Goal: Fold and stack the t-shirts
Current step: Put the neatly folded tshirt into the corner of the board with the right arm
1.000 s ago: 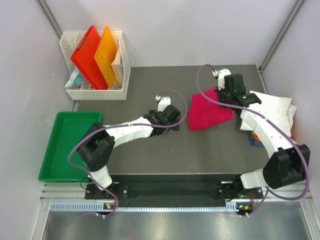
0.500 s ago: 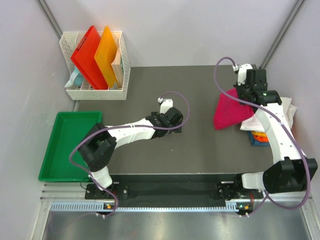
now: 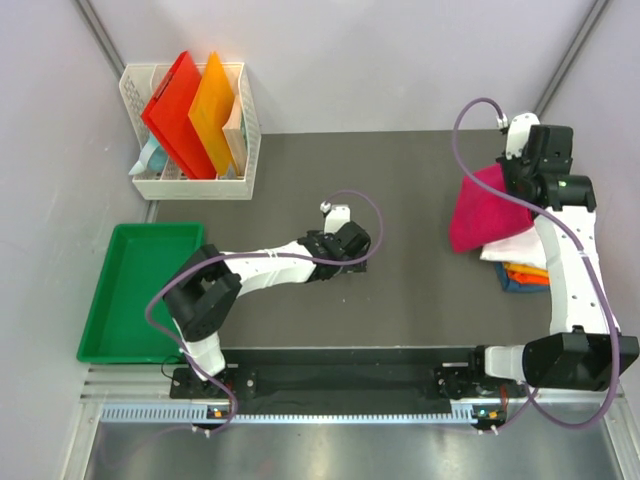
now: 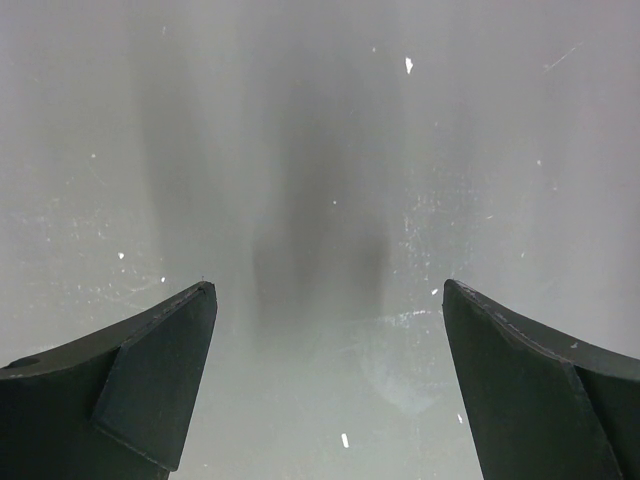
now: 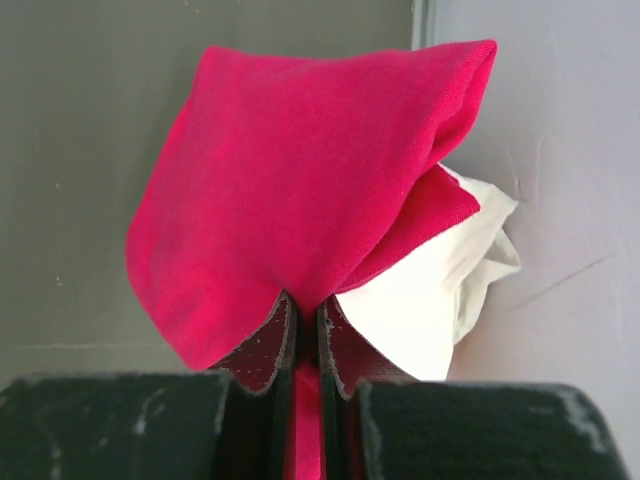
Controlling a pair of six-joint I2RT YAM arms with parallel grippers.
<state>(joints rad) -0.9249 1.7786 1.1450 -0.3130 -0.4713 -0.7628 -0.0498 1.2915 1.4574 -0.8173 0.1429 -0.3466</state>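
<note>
My right gripper carries the magenta-pink t-shirt toward the grey wall next, then down and back at the stack's wall-side edge.
My right gripper is shut on the folded magenta-pink t-shirt, which hangs from its fingers. In the top view that pink t-shirt is held at the table's right side, partly over the stack there. The stack has a white t-shirt on top, with an orange one and a blue one under it. From the right wrist the white t-shirt shows behind the pink cloth. My left gripper rests near the middle of the table. Its fingers stand wide open over bare surface.
A white basket at the back left holds stiff red and orange folders. A green tray sits on the table's left edge. The grey wall stands close on the right of the stack.
My right arm has carried the pink t-shirt from the middle right of the table rightwards to the stack. The left gripper has drifted slightly right and nearer, still open.
</note>
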